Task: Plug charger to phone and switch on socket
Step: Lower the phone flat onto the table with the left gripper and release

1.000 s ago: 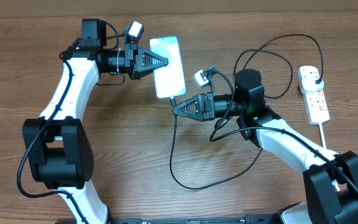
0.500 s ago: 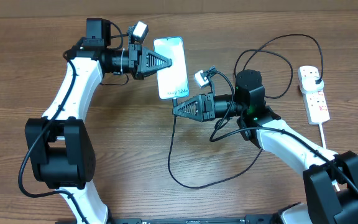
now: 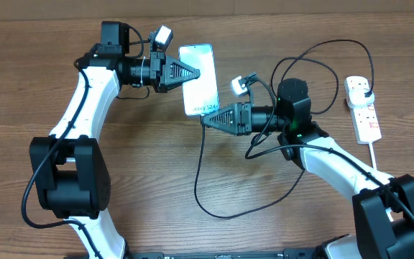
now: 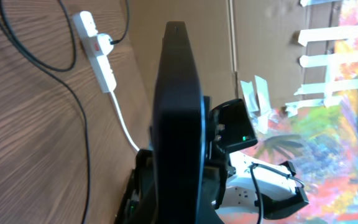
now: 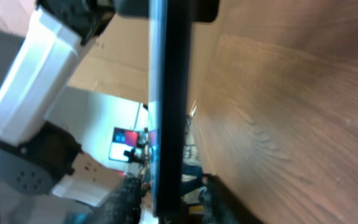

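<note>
I need to lower my left gripper to the left in the overhead view next and release the phone (image 3: 200,86) on the bare tabletop, because the cable hangs from the phone's near end.
The phone (image 3: 200,86) hangs above the table with its light-blue screen facing up, and my left gripper (image 3: 191,72) is shut on its long edge. In the left wrist view the phone (image 4: 176,112) shows edge-on between the fingers. My right gripper (image 3: 207,119) is at the phone's near end, open, one finger on each side of the thin edge (image 5: 166,124) with a gap on both sides. The charger cable (image 3: 200,180) drops from that end and loops across the table; its connector tip is hidden. The white plug head (image 3: 365,89) sits in the white socket (image 3: 365,115).
The socket's thick white cord (image 3: 374,155) runs toward the front right edge. Black cable loops (image 3: 315,65) lie between the right arm and the socket. In the left wrist view the socket (image 4: 95,43) lies far off on the wooden table (image 3: 149,180).
The left arm carried the phone slightly right. The right gripper shifted up toward the phone's near end, and its jaws have parted.
</note>
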Controlling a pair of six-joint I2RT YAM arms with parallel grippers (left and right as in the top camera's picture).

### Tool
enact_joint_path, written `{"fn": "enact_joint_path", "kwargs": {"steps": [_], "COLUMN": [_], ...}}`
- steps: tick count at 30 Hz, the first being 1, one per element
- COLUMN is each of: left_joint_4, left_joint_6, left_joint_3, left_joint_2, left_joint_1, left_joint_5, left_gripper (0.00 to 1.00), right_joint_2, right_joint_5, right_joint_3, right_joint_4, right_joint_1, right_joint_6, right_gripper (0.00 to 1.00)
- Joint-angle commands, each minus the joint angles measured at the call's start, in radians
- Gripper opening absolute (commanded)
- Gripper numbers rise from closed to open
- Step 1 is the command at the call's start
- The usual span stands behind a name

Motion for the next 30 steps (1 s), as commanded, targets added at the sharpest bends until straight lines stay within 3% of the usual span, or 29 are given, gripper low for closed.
{"fn": "enact_joint_path", "kwargs": {"steps": [1,5,7,10,20,30], "left_joint_4": [-0.006,-0.049,-0.119,-0.214,-0.327,-0.315], "left_joint_6": [0.016,0.025,0.1,0.173,0.237,0.225], "left_joint_3": [0.015,0.015,0.015,0.015,0.015,0.014], "left_joint_2": [-0.014,-0.014,-0.014,-0.014,-0.011,0.108], "left_joint_1": [0.016,0.025,0.026,0.026,0.026,0.026], "left_joint_5": [-0.046,-0.227,-0.375,-0.521,-0.807,-0.79], "left_gripper": [0.04,0.04,0.04,0.04,0.04,0.04], "right_joint_2": [-0.015,-0.015,-0.015,-0.015,-0.015,-0.015], "right_joint_5": [0.015,0.013,0.016,0.035,0.188,0.272], "right_joint_3": [0.009,0.009,0.009,0.009,0.009,0.009], "right_joint_4": [0.006,-0.026,-0.07,-0.146,-0.403,-0.554], "right_joint_1": [-0.006,-0.006,-0.006,-0.006,-0.005,-0.003], "right_joint_6": [-0.014,-0.036,-0.082,-0.14,-0.266,-0.326], "right_gripper": [0.44,0.58,0.7,0.77,0.79,0.79]}}
